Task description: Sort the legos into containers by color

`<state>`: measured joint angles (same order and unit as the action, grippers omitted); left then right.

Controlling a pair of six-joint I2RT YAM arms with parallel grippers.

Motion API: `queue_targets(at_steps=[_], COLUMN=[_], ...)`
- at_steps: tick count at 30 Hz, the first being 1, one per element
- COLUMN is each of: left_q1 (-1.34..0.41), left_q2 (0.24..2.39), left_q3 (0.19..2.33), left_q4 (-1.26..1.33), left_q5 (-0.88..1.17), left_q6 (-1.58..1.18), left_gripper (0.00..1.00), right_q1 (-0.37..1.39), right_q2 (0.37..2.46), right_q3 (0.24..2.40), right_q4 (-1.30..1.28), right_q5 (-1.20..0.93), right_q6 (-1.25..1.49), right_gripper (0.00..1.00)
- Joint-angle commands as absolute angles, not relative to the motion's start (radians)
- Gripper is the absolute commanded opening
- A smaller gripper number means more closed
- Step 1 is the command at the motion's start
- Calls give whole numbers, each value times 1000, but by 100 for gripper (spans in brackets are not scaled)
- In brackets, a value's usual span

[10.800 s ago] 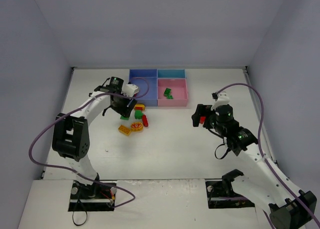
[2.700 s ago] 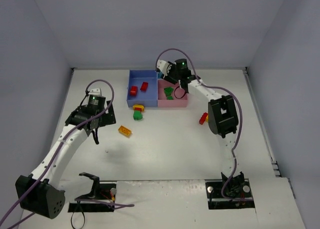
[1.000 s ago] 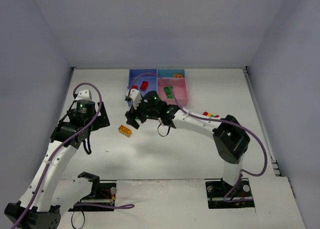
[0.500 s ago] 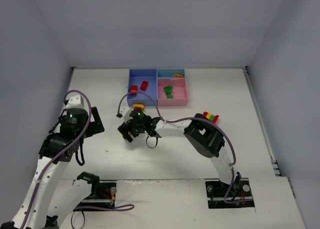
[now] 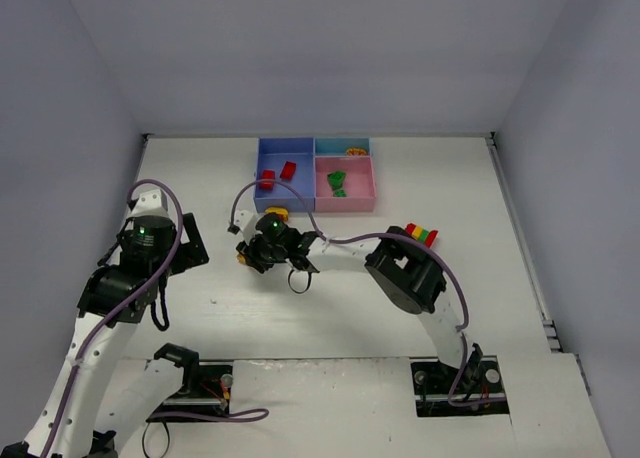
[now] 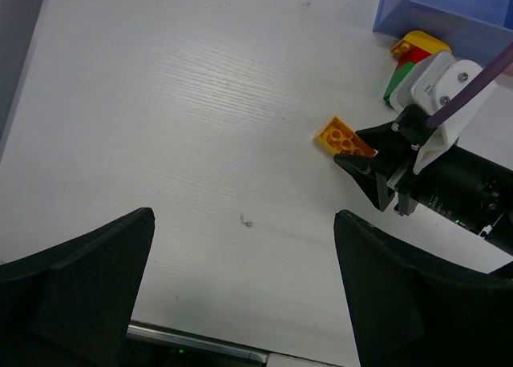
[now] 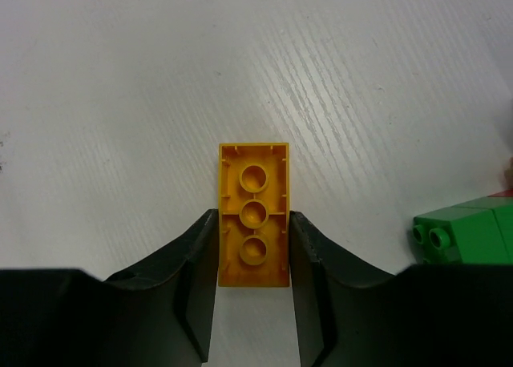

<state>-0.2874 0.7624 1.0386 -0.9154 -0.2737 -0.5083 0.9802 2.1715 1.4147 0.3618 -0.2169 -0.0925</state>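
Observation:
My right gripper has the teal tray [image 5: 330,148] outward of it, to its right in the top view. The tray holds a yellow piece, so next I will lift the orange brick over it and let go.
An orange brick [image 7: 254,227] lies studs-down on the white table, and my right gripper [image 7: 254,259] is shut on its long sides. From the left wrist view the same orange brick [image 6: 343,136] sticks out of the right gripper [image 6: 370,160]. My left gripper [image 6: 244,287] hangs open over bare table, well left of the brick. The containers stand at the back: a blue tray [image 5: 258,183] with two red bricks [image 5: 288,170], a pink tray [image 5: 345,205] with green bricks [image 5: 337,183], and a teal tray [image 5: 330,148].
A yellow, red and green stack [image 6: 410,56] sits just in front of the blue tray, close behind the right gripper; its green brick [image 7: 465,232] shows at the right. Another red, yellow and green stack [image 5: 421,234] stands on the table further right.
The right gripper has come down over the orange brick and closed on it. The left arm drew back toward the near left and rose.

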Motion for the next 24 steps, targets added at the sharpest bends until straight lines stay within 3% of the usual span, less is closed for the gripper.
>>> queue_targets(at_steps=[1,11,18,24], left_q1=[-282,-282,-282,-282], left_q2=[787,876,956,1015], left_q3=[1060,1051,1054,1071], left_q4=[-865,-789,-733,-735], left_q5=[-273,-233,-210,-218], left_q6=[-502,-515,-511,-503], left_gripper=[87,87,87,87], right_q1=[956,698,485,422], right_q2=[2040,1830,1928,2068], right_q3=[1422,1445,1600,1724], right_q4=[399,339,308,298], right_q5=[-238,-327,-313,-279], right_q6=[-179,-506,-737,-883], right_gripper=[0,3,7,11])
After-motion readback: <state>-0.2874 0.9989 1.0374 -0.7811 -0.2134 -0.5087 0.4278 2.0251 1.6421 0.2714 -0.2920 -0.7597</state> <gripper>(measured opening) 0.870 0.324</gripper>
